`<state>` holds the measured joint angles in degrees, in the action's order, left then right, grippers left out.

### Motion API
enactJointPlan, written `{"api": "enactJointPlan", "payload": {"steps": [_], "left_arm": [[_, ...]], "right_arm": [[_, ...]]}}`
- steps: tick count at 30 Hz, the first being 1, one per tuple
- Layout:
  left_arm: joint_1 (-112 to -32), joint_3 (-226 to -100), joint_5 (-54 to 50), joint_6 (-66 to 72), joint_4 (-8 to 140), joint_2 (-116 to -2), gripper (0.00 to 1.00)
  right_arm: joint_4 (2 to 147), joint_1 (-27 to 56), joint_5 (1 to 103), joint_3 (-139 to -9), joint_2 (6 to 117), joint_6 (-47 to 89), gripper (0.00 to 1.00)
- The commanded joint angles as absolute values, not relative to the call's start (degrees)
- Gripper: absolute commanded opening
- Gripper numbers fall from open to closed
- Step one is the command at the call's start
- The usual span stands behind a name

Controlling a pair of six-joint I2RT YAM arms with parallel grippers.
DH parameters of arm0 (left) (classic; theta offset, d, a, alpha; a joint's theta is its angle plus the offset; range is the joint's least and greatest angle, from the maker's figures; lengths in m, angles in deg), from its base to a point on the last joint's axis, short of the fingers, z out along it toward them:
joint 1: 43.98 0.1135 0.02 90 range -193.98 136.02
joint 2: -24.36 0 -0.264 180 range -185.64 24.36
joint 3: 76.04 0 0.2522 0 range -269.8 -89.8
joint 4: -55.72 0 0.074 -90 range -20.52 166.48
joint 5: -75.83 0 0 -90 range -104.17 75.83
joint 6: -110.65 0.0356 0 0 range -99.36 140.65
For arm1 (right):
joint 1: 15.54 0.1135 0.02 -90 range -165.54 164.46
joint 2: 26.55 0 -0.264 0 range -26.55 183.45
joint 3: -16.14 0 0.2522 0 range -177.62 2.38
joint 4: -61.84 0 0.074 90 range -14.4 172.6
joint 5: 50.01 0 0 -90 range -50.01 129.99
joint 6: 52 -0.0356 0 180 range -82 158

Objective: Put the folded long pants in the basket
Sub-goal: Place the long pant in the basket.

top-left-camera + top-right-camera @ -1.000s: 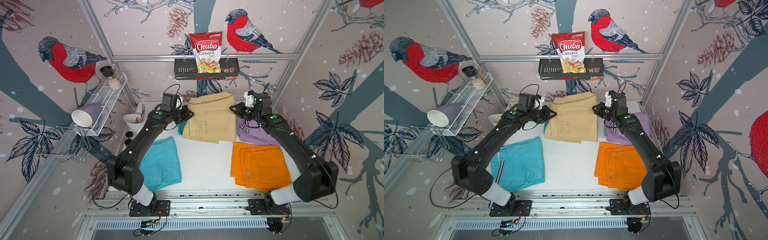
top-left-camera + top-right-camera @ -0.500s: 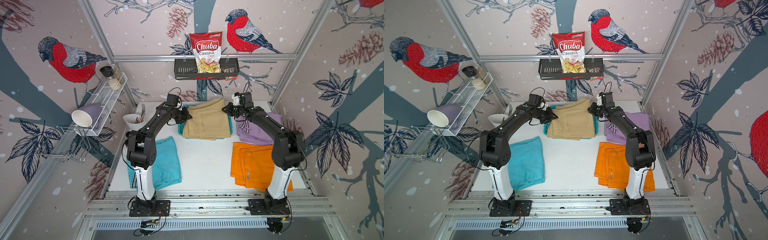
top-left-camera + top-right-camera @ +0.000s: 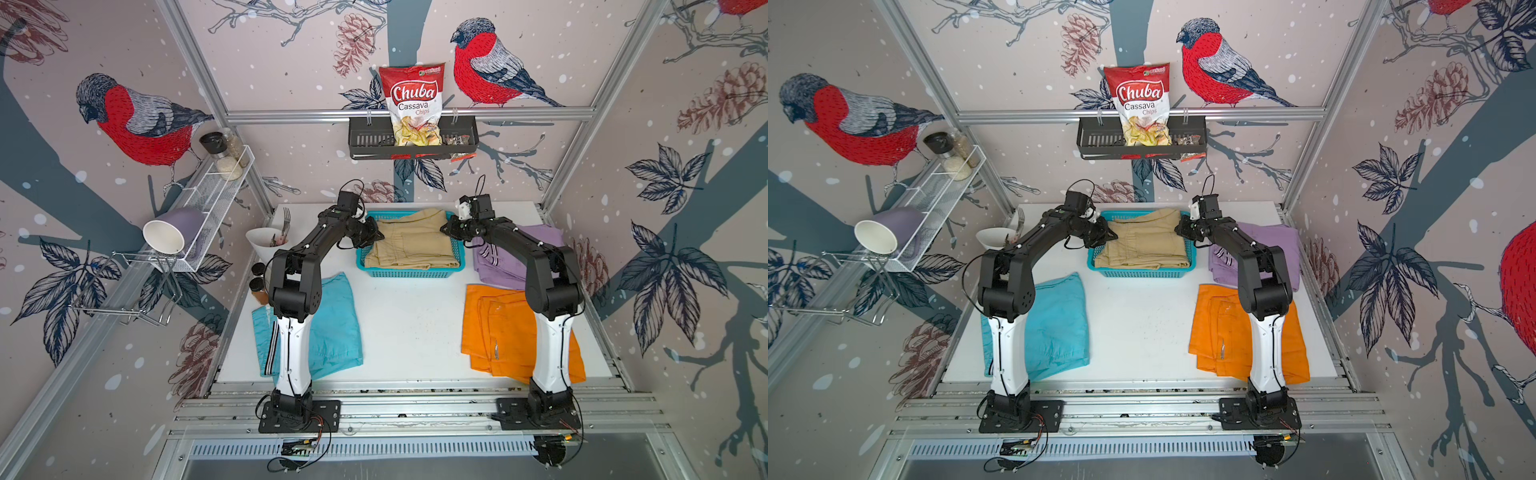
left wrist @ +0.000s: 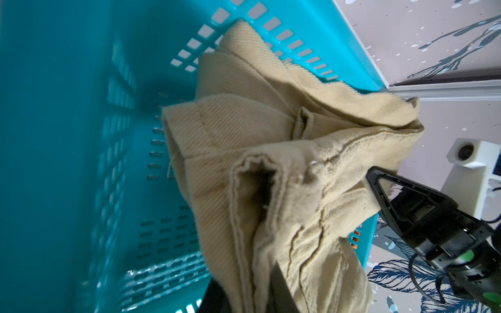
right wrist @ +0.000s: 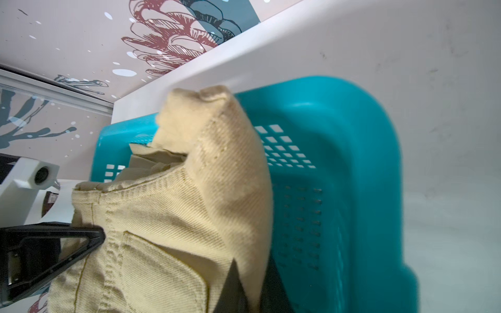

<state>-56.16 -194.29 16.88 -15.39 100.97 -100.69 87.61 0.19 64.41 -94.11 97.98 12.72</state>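
Observation:
The teal basket already holds the khaki pants [image 3: 411, 245], so my right gripper should next move slightly toward the basket's end by the lilac pants [image 3: 503, 266] and release the cloth.
The khaki folded long pants [image 3: 411, 245] [image 3: 1146, 243] lie in the teal basket [image 3: 409, 273] [image 3: 1138, 273] at the back of the table, and their far end humps over its back rim. My left gripper [image 3: 376, 237] [image 4: 252, 298] is shut on their left edge. At the opposite edge, my right gripper [image 3: 446, 228] [image 5: 249, 284] is shut on the cloth. Outside the basket, on the table, lie the turquoise pants [image 3: 336, 324] front left, the orange pants [image 3: 498, 328] front right and the lilac pants [image 3: 503, 266] behind them, partly hidden by my arms.
A white bowl [image 3: 268, 245] holding a fork and two small dark jars [image 3: 257, 276] stand along the table's left edge. A black rack [image 3: 411, 141] with a chips bag hangs on the back wall. A white wire shelf [image 3: 216, 195] with a lilac cup [image 3: 170, 235] is on the left wall.
Both arms have stretched away and down, carrying the khaki pants from high above the table down into the basket. Both grippers have stayed shut on the cloth.

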Motion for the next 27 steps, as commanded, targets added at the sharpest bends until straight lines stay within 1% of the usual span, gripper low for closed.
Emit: {"api": "enactJointPlan", "payload": {"steps": [1,7,13,14,15,16,17,19,20,21,23,24,25,26,27], "left_arm": [[-55.1,-192.5,9.6,-14.2,98.7,-101.0,0.0],[-55.0,-191.4,9.8,-12.7,95.5,-102.5,0.0],[-55.0,-189.5,10.5,-14.4,94.7,-101.7,0.0],[-55.0,-189.3,10.4,-14.5,94.7,-101.6,0.0],[-55.2,-189.1,10.5,-14.3,94.8,-101.6,0.02],[-55.4,-189.1,10.4,-14.0,94.9,-101.5,0.12],[-55.6,-189.2,9.8,-13.8,95.2,-101.6,0.18],[-56.0,-189.4,9.1,-14.1,95.3,-101.6,0.24],[-56.2,-189.5,9.1,-14.2,95.3,-101.8,0.3],[-56.4,-190.0,8.9,-14.3,95.6,-102.0,0.38],[-56.6,-191.3,7.8,-14.4,97.2,-102.5,0.6],[-56.7,-191.5,6.7,-14.5,97.7,-102.3,0.73],[-56.8,-191.4,5.8,-14.6,98.0,-101.9,0.82],[-57.0,-191.1,4.5,-14.7,98.0,-101.0,0.9],[-57.2,-190.8,3.2,-14.8,98.3,-100.0,0.92]], "right_arm": [[85.8,-1.5,56.5,-94.1,99.5,16.0,0.0],[81.7,-4.0,57.7,-90.3,98.9,18.0,0.0],[84.2,-3.2,58.6,-92.6,101.1,19.1,0.0],[84.3,-2.6,58.5,-92.7,100.9,19.2,0.01],[84.5,-2.0,58.0,-92.9,100.6,19.4,0.05],[84.9,-1.6,57.6,-93.0,100.1,19.5,0.07],[85.2,-1.0,57.2,-93.2,99.6,19.7,0.09],[85.4,-0.1,56.3,-92.9,98.1,20.2,0.11],[85.6,0.2,56.0,-92.8,97.3,20.4,0.13],[85.8,0.5,55.7,-92.6,96.5,20.5,0.17],[86.1,0.9,55.0,-92.2,94.9,20.5,0.31],[86.1,1.1,54.7,-91.8,94.0,20.6,0.33],[85.8,1.2,54.3,-91.4,93.1,20.4,0.36],[85.3,1.3,53.8,-90.7,92.2,20.2,0.4],[84.6,1.3,53.6,-90.0,91.3,19.8,0.45]]}}
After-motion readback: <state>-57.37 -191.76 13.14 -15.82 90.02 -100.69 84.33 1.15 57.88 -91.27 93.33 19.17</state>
